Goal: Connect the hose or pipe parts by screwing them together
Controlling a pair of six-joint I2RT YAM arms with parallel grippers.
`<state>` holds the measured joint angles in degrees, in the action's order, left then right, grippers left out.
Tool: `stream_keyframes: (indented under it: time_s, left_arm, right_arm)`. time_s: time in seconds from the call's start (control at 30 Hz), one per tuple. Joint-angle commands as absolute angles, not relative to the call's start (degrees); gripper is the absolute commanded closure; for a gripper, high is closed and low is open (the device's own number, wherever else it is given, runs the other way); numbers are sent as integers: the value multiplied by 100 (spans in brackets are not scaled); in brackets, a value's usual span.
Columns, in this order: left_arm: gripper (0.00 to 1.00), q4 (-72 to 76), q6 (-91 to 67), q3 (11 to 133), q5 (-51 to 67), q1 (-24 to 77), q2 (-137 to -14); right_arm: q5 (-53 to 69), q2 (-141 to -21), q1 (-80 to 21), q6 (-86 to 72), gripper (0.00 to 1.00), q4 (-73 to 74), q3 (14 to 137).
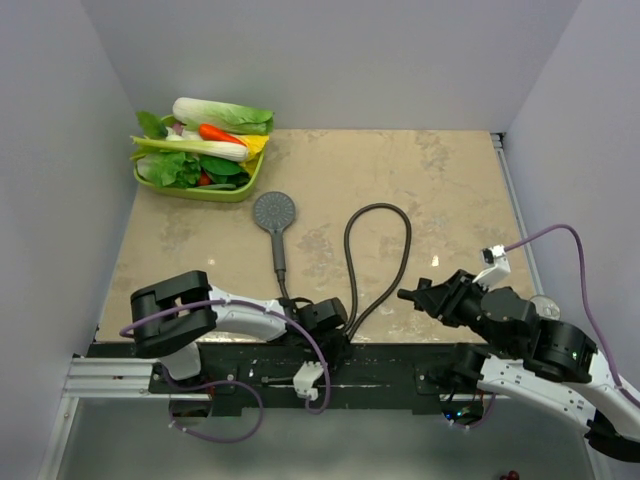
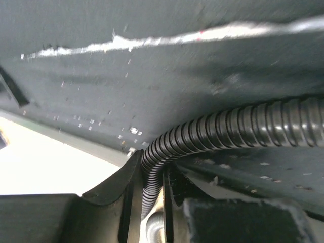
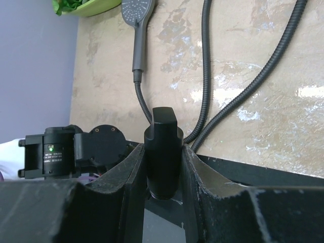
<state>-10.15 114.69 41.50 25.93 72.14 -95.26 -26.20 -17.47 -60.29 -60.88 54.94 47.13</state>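
Note:
Next, my left gripper moves up and outward, then down to the tabletop (image 1: 260,273) beside the handle's near end and releases the ribbed hose, as bare space shows there.
A dark grey shower head (image 1: 274,210) (image 3: 136,10) lies face up on the beige table, its handle pointing toward me. The thin dark hose (image 1: 378,208) (image 3: 253,86) runs from the handle's end, loops far out over the table and comes back to the near edge. My left gripper (image 1: 335,322) (image 2: 152,167) sits low at that edge. Its jaws are shut on the ribbed hose (image 2: 228,126), which bends away to the right. My right gripper (image 1: 408,296) (image 3: 163,157) is shut on a black cylindrical fitting (image 3: 164,121) with a flattened tip, held just right of the hose strands.
A green tray (image 1: 245,188) of toy vegetables stands at the back left. A black mounting strip (image 1: 400,355) runs along the table's near edge. Purple cables (image 1: 560,232) arch over both arms. Pale walls close in the left, back and right sides.

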Motion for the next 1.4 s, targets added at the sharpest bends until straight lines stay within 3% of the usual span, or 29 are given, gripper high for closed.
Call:
stream_keyframes:
  time_s: [0.0, 0.1, 0.23, 0.5, 0.63, 0.8, 1.07, 1.13, 1.17, 1.23, 1.3, 1.37]
  left_arm:
    - [100, -177, 14382, 3973, 2251, 7198, -9335]
    - [100, 606, 12488, 4182, 1315, 7181, -9027]
    - [100, 28, 11524, 5218, 406, 6471, -8886]
    - [100, -2485, 9901, 6661, -1614, 4722, -9087]
    - [100, -3836, 9037, 7144, -1661, 4377, -8956]
    - [100, -4675, 8237, 6558, -1495, 4333, -8343]
    - [100, -4615, 7901, 4431, -1327, 4017, -7313]
    - [93, -4448, 7910, 3984, -1327, 3947, -7058]
    - [81, -4360, 7901, 3842, -1327, 3868, -7005]
    - [76, -4202, 7901, 3570, -1292, 3841, -6908]
    - [61, -3974, 7762, 3498, -1222, 3841, -6943]
    - [56, -3964, 7638, 3594, -1125, 3841, -7031]
  right_arm:
    - [-2777, -1494, -6108, -6161, 100, 5335, 5097]
    - [-2891, -1617, -6108, -6074, 100, 5431, 5299]
    - [-3014, -1758, -6108, -5986, 100, 5511, 5510]
    - [-3041, -1995, -6108, -5897, 100, 5467, 5634]
    - [-2980, -2083, -6108, -5889, 100, 5414, 5634]
    - [-2944, -2311, -6108, -5792, 100, 5335, 5792]
    - [-2892, -2531, -6108, -5739, 100, 5282, 5941]
    - [-2857, -2593, -6108, -5731, 100, 5212, 5933]
    - [-2839, -2619, -6117, -5722, 100, 5195, 5924]
    - [-2821, -2689, -6108, -5713, 100, 5159, 5933]
    - [-2813, -2733, -6117, -5713, 100, 5150, 5933]
    - [-2804, -2725, -6108, -5730, 100, 5124, 5906]
